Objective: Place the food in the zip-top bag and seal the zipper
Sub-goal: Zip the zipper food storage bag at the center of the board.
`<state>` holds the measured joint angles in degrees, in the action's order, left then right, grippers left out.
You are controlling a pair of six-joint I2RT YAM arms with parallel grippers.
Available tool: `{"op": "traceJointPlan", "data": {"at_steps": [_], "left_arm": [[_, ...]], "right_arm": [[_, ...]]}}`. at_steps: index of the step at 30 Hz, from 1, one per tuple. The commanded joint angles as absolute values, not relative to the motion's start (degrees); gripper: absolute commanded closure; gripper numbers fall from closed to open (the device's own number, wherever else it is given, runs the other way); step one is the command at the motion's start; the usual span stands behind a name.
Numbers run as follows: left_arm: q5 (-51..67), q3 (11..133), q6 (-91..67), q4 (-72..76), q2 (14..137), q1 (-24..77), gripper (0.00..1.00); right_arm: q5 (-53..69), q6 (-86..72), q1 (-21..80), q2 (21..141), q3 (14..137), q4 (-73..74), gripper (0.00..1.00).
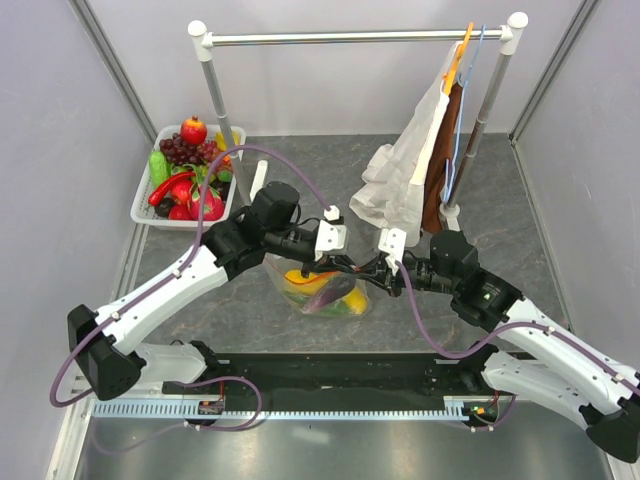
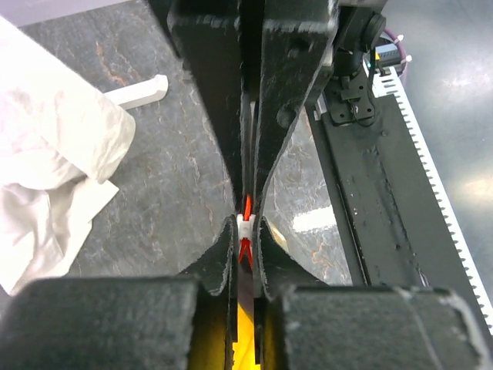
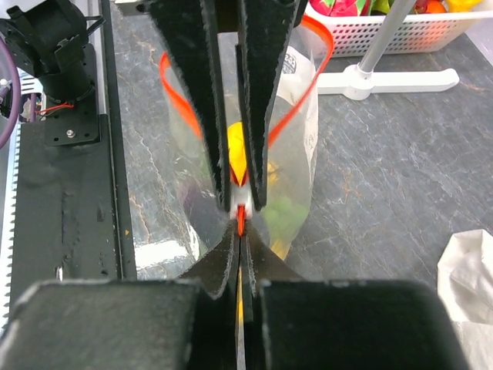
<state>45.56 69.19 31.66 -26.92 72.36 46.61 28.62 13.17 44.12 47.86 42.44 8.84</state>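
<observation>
The zipper still spreads open beyond the slider, so next I need to move my left gripper along the zipper to the bag's end by the basket and release the slider.
The zip-top bag (image 1: pixel 320 292) lies at the table's middle with a yellow piece, a purple piece and green food inside. My two grippers meet nose to nose over its right end. My left gripper (image 1: pixel 350 266) (image 2: pixel 245 235) is shut on the white slider (image 2: pixel 245 229) of the zipper. My right gripper (image 1: pixel 372 268) (image 3: pixel 240 223) is shut on the orange-red zipper strip (image 3: pixel 240 219) just behind the slider (image 3: pixel 241 202). In the right wrist view the strip (image 3: pixel 308 100) spreads into an open loop beyond the slider. More food (image 1: pixel 190 165) lies in a basket.
A white basket (image 1: pixel 140 205) of toy food stands at the far left. A clothes rack (image 1: pixel 225 110) spans the back, with a white cloth (image 1: pixel 410 180) (image 2: pixel 54 162) hanging at the right and its foot (image 3: pixel 385 77) near the bag. A black rail (image 1: pixel 330 375) runs along the near edge.
</observation>
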Motion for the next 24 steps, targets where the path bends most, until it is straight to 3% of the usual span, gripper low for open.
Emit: {"op": "traceJointPlan", "data": {"at_steps": [1,24], "left_arm": [[43.7,67.1,33.8,-29.0,69.3,42.6,0.96],[36.3,61.2,59.7,-52.0,58.0,14.6,0.98]], "right_arm": [[29.0,14.2,44.2,45.3,42.2,7.7,1.00],[21.0,16.3,44.2,37.7,39.6,12.4,1.00]]}}
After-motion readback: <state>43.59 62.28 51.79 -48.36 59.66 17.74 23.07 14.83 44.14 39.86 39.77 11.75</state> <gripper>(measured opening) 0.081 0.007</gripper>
